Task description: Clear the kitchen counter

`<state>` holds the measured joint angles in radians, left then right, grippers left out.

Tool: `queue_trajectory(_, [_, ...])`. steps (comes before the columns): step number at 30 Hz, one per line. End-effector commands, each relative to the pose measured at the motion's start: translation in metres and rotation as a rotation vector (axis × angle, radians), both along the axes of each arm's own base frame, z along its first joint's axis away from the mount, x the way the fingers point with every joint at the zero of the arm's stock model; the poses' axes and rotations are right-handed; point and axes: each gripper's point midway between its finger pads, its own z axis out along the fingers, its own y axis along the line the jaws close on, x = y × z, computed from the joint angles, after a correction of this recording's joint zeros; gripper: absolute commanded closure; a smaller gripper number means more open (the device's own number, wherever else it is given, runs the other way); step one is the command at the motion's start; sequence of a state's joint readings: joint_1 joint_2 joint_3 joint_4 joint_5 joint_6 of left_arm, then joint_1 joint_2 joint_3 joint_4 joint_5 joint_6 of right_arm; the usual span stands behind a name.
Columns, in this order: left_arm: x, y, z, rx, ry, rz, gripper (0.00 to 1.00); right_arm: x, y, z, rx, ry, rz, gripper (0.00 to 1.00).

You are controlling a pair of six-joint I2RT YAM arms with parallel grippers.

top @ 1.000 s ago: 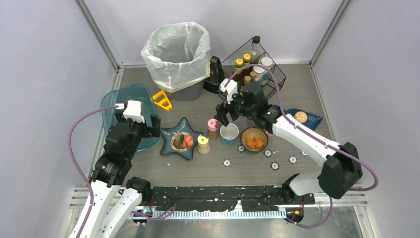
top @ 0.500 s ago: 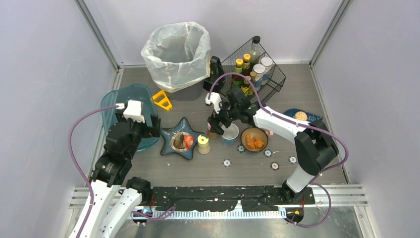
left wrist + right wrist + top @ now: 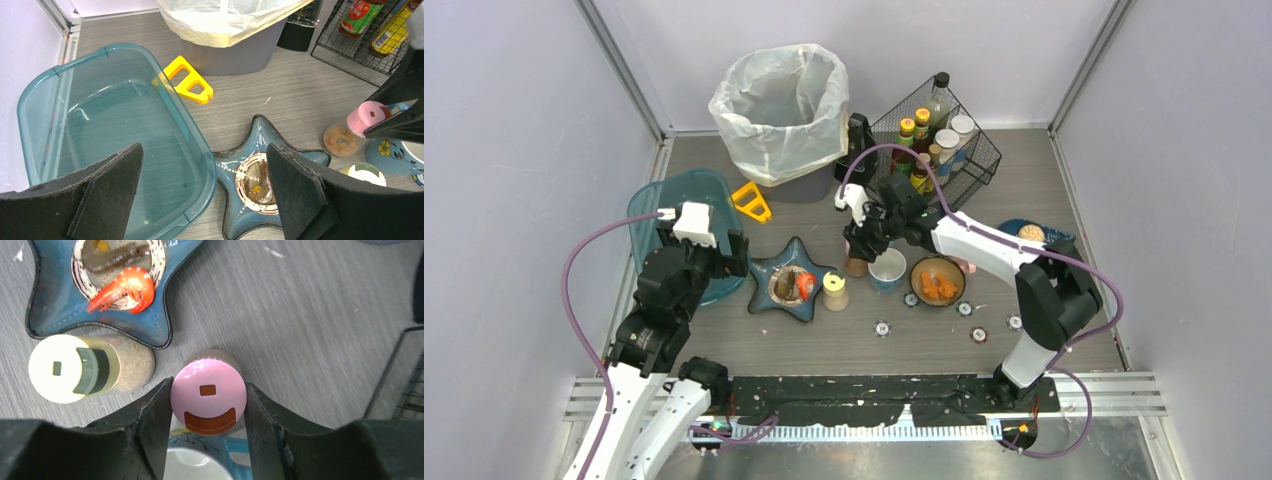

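Note:
The wire rack already holds bottles, so my right gripper will next lift the pink-lidded jar outward, lower it beside the white-lidded jars and let go.
The kitchen counter (image 3: 824, 345) is dark grey wood-grain. My right gripper (image 3: 856, 248) is down over a pink-lidded spice jar (image 3: 855, 266) that stands left of a light blue cup (image 3: 887, 270). In the right wrist view my right gripper (image 3: 208, 396) has both jaws pressed against the sides of the pink lid (image 3: 208, 387). A yellow-lidded jar (image 3: 70, 367) and a blue star dish (image 3: 55, 315) with a shrimp (image 3: 127, 287) lie beside it. My left gripper (image 3: 204, 150) is wide open and empty, above the rim of the teal tub (image 3: 100, 130) and the star dish (image 3: 260, 170).
A lined bin (image 3: 779, 110), a black block (image 3: 857, 150) and a wire rack of bottles (image 3: 934, 135) stand at the back. A yellow piece (image 3: 752, 203) lies by the tub (image 3: 654, 215). A bowl of orange food (image 3: 938, 281), a blue dish (image 3: 1036, 237) and several small caps (image 3: 882, 327) lie right and front.
My right arm swung left from over the cup, came down on the pink-lidded jar and closed on its lid. My left arm has not moved.

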<state>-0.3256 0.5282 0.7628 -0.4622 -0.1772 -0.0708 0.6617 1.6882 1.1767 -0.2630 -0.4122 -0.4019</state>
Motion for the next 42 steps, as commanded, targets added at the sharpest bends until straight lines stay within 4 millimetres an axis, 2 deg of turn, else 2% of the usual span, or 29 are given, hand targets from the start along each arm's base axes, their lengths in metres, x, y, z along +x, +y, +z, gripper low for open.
queue_trajectory(1, [0.0,-0.003,0.021,-0.022,-0.06,-0.017,0.05,0.01,0.006,0.097,0.163,-0.191,-0.039,0.95])
queue_trajectory(6, [0.0,-0.004,0.022,-0.025,-0.063,-0.019,0.05,0.016,-0.009,0.162,0.249,-0.327,-0.136,0.94])
queue_trajectory(9, [0.0,-0.004,0.022,-0.026,-0.062,-0.02,0.05,0.022,-0.03,0.198,0.271,-0.404,-0.239,0.94])
queue_trajectory(10, [-0.001,-0.004,0.022,-0.027,-0.064,-0.022,0.05,0.029,-0.042,0.211,0.272,-0.437,-0.305,0.95])
queue_trajectory(11, [-0.001,-0.004,0.022,-0.027,-0.064,-0.023,0.05,0.031,-0.049,0.216,0.268,-0.447,-0.337,0.95])
queue_trajectory(12, [-0.001,-0.005,0.022,-0.028,-0.064,-0.024,0.05,0.037,-0.064,0.229,0.271,-0.474,-0.411,0.94])
queue_trajectory(15, [-0.001,-0.005,0.022,-0.031,-0.063,-0.027,0.05,0.049,-0.099,0.249,0.287,-0.51,-0.558,0.95])
queue_trajectory(16, [-0.001,-0.005,0.022,-0.031,-0.063,-0.027,0.05,0.056,-0.119,0.258,0.302,-0.522,-0.634,0.95])
queue_trajectory(19, [0.0,-0.006,0.022,-0.031,-0.061,-0.03,0.05,0.072,-0.171,0.27,0.335,-0.533,-0.812,0.95])
queue_trajectory(20, [-0.001,-0.006,0.022,-0.031,-0.061,-0.03,0.05,0.075,-0.18,0.274,0.345,-0.542,-0.841,0.95])
queue_trajectory(21, [0.0,-0.006,0.022,-0.031,-0.062,-0.03,0.05,0.08,-0.197,0.275,0.349,-0.547,-0.888,0.95])
queue_trajectory(24, [0.0,-0.006,0.022,-0.032,-0.063,-0.03,0.05,0.094,-0.224,0.271,0.351,-0.559,-0.957,0.95])
queue_trajectory(29, [0.0,-0.006,0.02,-0.031,-0.058,-0.029,0.05,0.128,-0.267,0.244,0.327,-0.518,-1.098,0.95])
queue_trajectory(30, [0.0,-0.006,0.021,-0.03,-0.058,-0.03,0.05,0.133,-0.271,0.244,0.335,-0.525,-1.107,0.95])
queue_trajectory(35, [0.001,-0.006,0.02,-0.027,-0.056,-0.028,0.05,0.166,-0.293,0.212,0.305,-0.449,-1.176,0.95])
queue_trajectory(42, [0.001,-0.005,0.019,-0.024,-0.053,-0.024,0.05,0.186,-0.309,0.174,0.264,-0.393,-1.237,0.95])
